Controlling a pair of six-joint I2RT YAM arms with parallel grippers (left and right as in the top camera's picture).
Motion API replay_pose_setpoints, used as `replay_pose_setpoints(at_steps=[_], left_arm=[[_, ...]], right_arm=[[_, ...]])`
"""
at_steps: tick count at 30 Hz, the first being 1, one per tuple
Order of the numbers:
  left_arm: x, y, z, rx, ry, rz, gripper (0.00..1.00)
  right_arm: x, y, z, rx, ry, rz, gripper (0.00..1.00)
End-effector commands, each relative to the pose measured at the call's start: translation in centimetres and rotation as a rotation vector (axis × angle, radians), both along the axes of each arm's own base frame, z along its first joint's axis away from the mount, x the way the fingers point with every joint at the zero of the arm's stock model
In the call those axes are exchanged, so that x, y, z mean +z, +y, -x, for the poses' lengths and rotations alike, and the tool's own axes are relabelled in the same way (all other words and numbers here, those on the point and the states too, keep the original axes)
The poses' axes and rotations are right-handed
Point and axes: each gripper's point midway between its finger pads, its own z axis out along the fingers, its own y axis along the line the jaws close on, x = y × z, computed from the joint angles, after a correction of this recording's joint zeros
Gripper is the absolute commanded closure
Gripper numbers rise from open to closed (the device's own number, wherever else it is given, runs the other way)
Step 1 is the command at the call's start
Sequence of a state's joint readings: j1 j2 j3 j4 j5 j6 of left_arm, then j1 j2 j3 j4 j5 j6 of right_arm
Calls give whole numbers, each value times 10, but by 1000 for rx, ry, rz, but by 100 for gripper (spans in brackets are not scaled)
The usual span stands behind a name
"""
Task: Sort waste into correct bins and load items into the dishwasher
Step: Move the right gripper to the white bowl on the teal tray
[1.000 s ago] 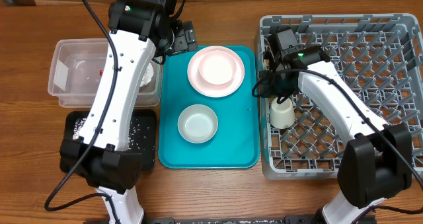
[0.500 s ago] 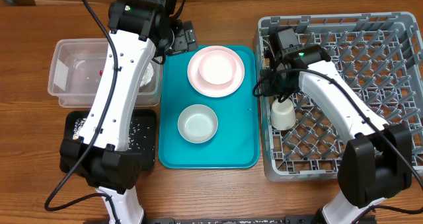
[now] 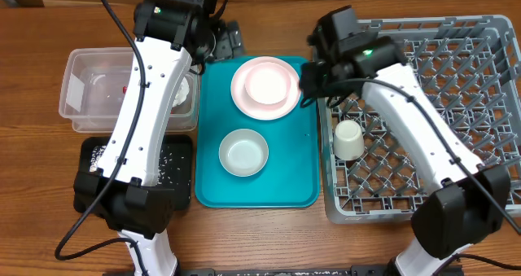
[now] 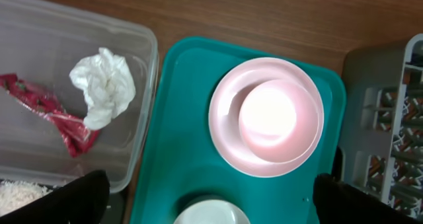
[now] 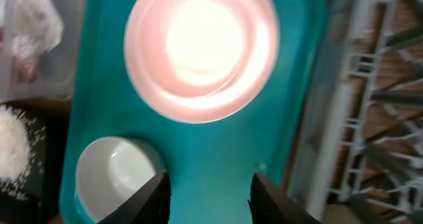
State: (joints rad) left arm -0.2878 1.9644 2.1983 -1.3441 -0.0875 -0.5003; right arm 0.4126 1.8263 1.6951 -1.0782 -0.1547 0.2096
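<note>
The whitish bowl's rack-side rim [image 3: 266, 152] is clear of the plate [image 3: 281, 105], so my right gripper should next move back and left in the overhead view, then down onto it.
A pale pink plate [image 3: 281, 105] with a pinkish bowl [image 3: 267, 82] on it sits at the back of the teal tray [image 3: 286, 174]. A whitish bowl [image 3: 243, 153] sits in front of it. The cream cup [image 3: 348, 139] lies in the grey rack [image 3: 407, 25]. My right gripper [image 3: 309, 83] is open and empty over the tray's right side, between plate and rack; its wrist view [image 5: 209, 184] shows the plate [image 5: 198, 108] and the whitish bowl [image 5: 109, 174]. My left gripper [image 3: 221, 41] is open and empty at the tray's back-left [image 4: 210, 192]. The napkin [image 4: 104, 84] and red wrapper [image 4: 56, 116] lie in the clear tub [image 4: 142, 98].
The clear tub [image 3: 75, 105] stands at the left, with the black tray [image 3: 183, 178] holding white rice [image 3: 169, 155] in front of it. The left arm stretches over both. The rack fills the right side of the table.
My right gripper has lifted away from the cup in the rack and moved left and back to the teal tray's right edge. The cup stays put. The left arm has not moved.
</note>
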Motion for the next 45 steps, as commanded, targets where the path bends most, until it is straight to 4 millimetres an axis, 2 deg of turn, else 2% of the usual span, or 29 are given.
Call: replay_pose_setpoints(at_steps=[1, 7, 13, 17, 21, 31, 37, 40, 45], left_arm=[[20, 11, -5, -61, -64, -58, 0], [43, 48, -5, -193, -93, -201, 0], [61, 118, 5, -55, -62, -408, 0], [62, 151, 13, 21, -21, -483, 0], [58, 152, 13, 17, -16, -428, 0], [58, 151, 13, 13, -17, -423, 0], [58, 151, 13, 14, -17, -423, 0], [58, 151, 13, 13, -17, -423, 0], [58, 151, 13, 13, -17, -423, 0]], right_arm=[[4, 32, 16, 53, 9, -36, 59], [1, 71, 39, 137, -15, -1, 59], [-25, 101, 57, 187, -52, 88, 59], [-49, 100, 60, 192, -57, 168, 58], [-76, 93, 60, 187, -20, 231, 55], [-117, 82, 75, 204, 96, 314, 59], [-125, 82, 78, 209, 121, 314, 62], [-125, 88, 84, 223, 152, 277, 66], [-125, 87, 84, 225, 152, 284, 71]])
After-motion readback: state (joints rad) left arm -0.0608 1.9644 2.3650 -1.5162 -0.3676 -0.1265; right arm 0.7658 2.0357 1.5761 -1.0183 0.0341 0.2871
